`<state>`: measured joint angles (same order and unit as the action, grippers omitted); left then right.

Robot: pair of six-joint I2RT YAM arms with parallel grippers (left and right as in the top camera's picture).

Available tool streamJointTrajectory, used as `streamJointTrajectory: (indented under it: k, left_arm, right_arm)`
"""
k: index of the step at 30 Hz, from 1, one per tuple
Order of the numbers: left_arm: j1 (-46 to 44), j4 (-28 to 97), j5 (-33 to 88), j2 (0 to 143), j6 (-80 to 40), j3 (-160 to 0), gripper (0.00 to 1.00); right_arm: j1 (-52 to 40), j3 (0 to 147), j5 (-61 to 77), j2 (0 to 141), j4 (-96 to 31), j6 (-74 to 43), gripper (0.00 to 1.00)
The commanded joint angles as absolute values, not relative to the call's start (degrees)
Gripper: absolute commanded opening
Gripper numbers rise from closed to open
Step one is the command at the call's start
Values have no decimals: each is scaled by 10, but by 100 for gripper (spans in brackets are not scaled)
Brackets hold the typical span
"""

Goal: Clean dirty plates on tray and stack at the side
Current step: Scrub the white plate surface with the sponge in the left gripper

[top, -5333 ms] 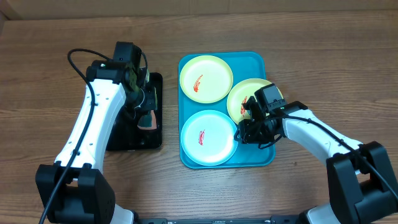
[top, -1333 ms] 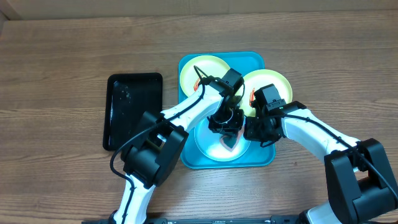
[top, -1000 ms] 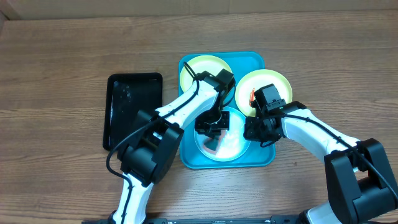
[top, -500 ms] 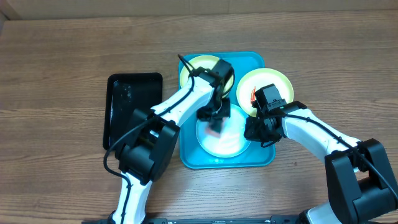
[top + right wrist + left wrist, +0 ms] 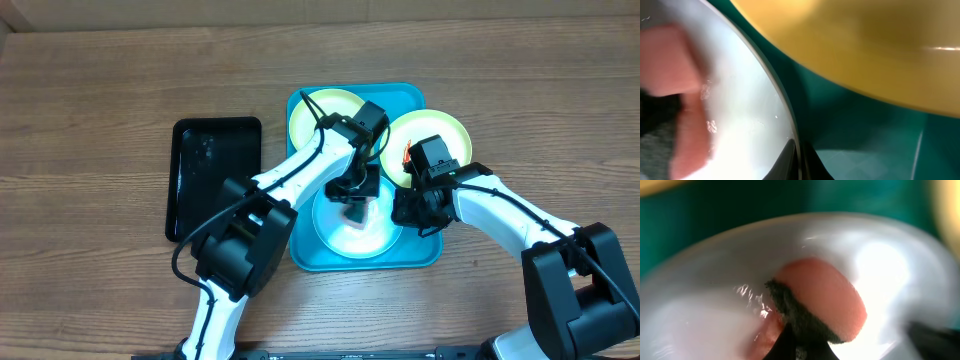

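My left gripper is at the sponge on the plate and should lift it off next, then let it go at the empty black tray point(image 5: 211, 172) to the left in the overhead view.
The light blue plate point(image 5: 350, 238) lies in the near half of the turquoise tray point(image 5: 300, 255). My left gripper point(image 5: 355, 190) is shut on a pink sponge point(image 5: 825, 300) with a dark scouring side, pressed onto the plate's face point(image 5: 700, 295). A reddish patch point(image 5: 765, 336) shows beside the sponge. My right gripper point(image 5: 412, 212) is shut on that plate's right rim point(image 5: 782, 107). One yellow-green plate point(image 5: 318, 112) sits at the tray's far left. The other yellow-green plate point(image 5: 432, 140) overlaps the tray's right rim and fills the top of the right wrist view point(image 5: 865, 50).
A narrow black tray point(image 5: 215, 180) lies on the wooden table left of the turquoise tray. The left arm point(image 5: 290, 175) crosses from the near left over the tray's left rim. The right arm point(image 5: 510, 215) comes in from the near right.
My left gripper has carried the sponge from the blue plate's near part toward its far part, then slightly right. The right gripper has stayed on the rim.
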<state>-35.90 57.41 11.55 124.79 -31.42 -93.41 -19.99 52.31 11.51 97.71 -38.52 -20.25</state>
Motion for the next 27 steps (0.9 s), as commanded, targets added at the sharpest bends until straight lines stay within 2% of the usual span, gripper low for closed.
streamJointTrajectory:
  k: [1, 11, 21, 27]
  left_arm:
    - [-332, 632, -61, 1260, -322, -926, 4]
    - [-325, 675, -71, 1243, -352, -935, 4]
    - [-317, 642, 60, 1110, -335, -940, 4]
    - [-249, 694, 59, 1007, -299, -940, 4]
  right_arm:
    - [-203, 512, 86, 990, -394, -193, 4]
    - [-203, 512, 86, 990, -393, -193, 4]
    - [-203, 512, 86, 990, -393, -193, 4]
    - [-203, 512, 86, 990, -393, -193, 4]
